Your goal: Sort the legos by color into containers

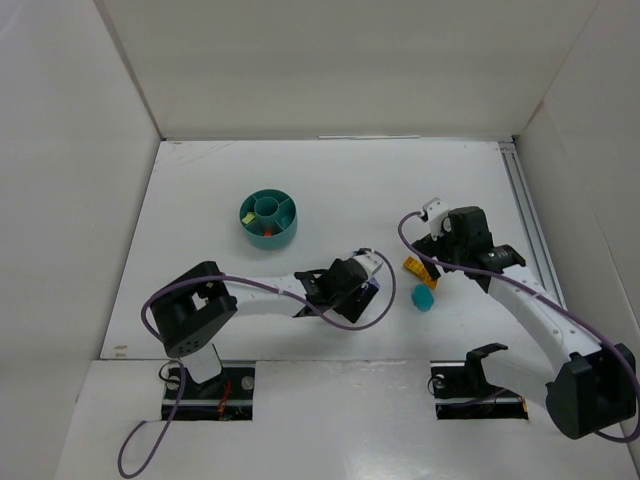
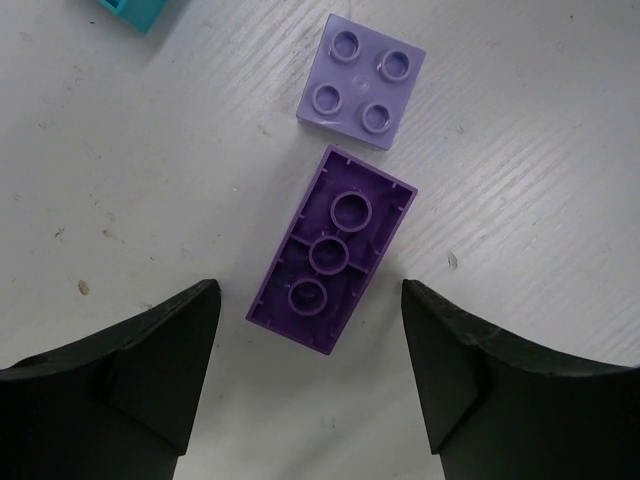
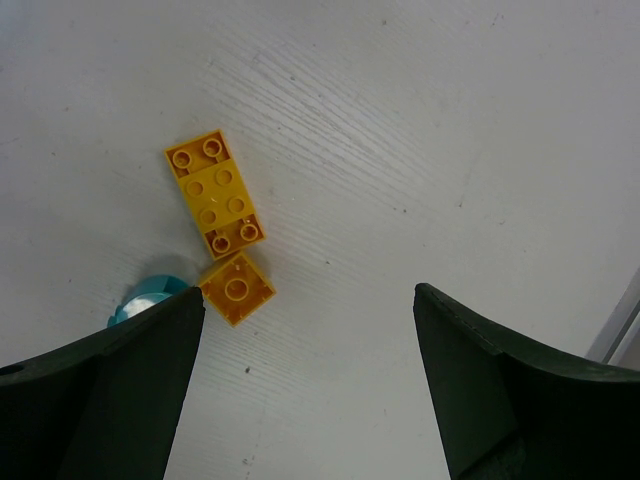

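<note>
My left gripper eases its fingers outward along the lego's long sides to the dark purple lego's middle (image 2: 331,252) next, as they surround only the lego's near end.
A dark purple lego (image 2: 332,250) lies underside up on the table, its near end between the fingers of my left gripper (image 2: 310,300), with a gap on each side. The left gripper is open. A lilac square lego (image 2: 361,82) lies just beyond it, and a teal piece (image 2: 140,12) shows at the top edge. My right gripper (image 3: 308,295) is open over bare table. To its left lie a yellow lego (image 3: 215,195), a small orange-yellow lego (image 3: 237,289) and a teal piece (image 3: 145,305). The round teal dish (image 1: 268,218) stands far left of both grippers, with a small orange piece in it.
White walls (image 1: 80,200) enclose the table on the left, back and right. A metal rail (image 1: 525,210) runs along the right edge. The left arm (image 1: 270,290) stretches across the front middle, and purple cables loop beside both arms.
</note>
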{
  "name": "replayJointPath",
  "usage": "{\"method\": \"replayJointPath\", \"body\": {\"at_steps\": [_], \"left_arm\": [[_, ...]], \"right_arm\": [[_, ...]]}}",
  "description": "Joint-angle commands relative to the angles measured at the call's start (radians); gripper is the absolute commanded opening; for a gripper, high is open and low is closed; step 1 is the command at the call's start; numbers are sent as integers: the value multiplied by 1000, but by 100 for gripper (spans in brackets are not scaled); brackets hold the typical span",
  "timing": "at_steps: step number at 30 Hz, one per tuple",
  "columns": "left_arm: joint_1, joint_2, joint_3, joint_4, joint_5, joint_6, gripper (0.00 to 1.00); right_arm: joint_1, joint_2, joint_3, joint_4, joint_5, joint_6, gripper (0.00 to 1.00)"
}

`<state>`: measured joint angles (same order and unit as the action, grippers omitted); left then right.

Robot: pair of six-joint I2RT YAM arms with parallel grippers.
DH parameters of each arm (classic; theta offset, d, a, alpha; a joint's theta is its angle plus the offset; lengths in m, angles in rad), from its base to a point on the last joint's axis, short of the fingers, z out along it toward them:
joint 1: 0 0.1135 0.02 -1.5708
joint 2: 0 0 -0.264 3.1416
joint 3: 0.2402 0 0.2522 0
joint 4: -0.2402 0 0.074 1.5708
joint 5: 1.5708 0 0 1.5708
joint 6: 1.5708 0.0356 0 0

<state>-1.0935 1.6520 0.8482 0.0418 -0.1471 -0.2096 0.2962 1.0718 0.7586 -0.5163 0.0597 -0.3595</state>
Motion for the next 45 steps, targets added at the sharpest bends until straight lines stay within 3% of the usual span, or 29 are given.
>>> {"method": "replayJointPath", "body": {"at_steps": [1, 8, 16, 22, 27, 33, 39, 45], "left_arm": [[-6, -34, 34, -2, -22, 25, 71], [-6, 43, 103, 29, -9, 68, 70], [-6, 83, 124, 10, 1, 92, 43], [-6, -4, 80, 30, -21, 23, 21], [4, -109, 45, 64, -254, -56, 21], [125, -224, 35, 130, -436, -103, 21], [312, -247, 38, 265, -447, -152, 21], [432, -206, 48, 383, -402, -116, 24]], "right_arm": [[6, -26, 35, 9, 11, 5, 90], [6, -26, 35, 9, 11, 5, 90], [6, -35, 35, 9, 11, 5, 90], [6, -35, 35, 18, 11, 5, 90], [6, -44, 25, 18, 11, 5, 90], [6, -53, 25, 27, 11, 5, 90], [-3, -33, 35, 27, 11, 5, 90], [-12, -15, 44, 27, 20, 5, 90]]}}
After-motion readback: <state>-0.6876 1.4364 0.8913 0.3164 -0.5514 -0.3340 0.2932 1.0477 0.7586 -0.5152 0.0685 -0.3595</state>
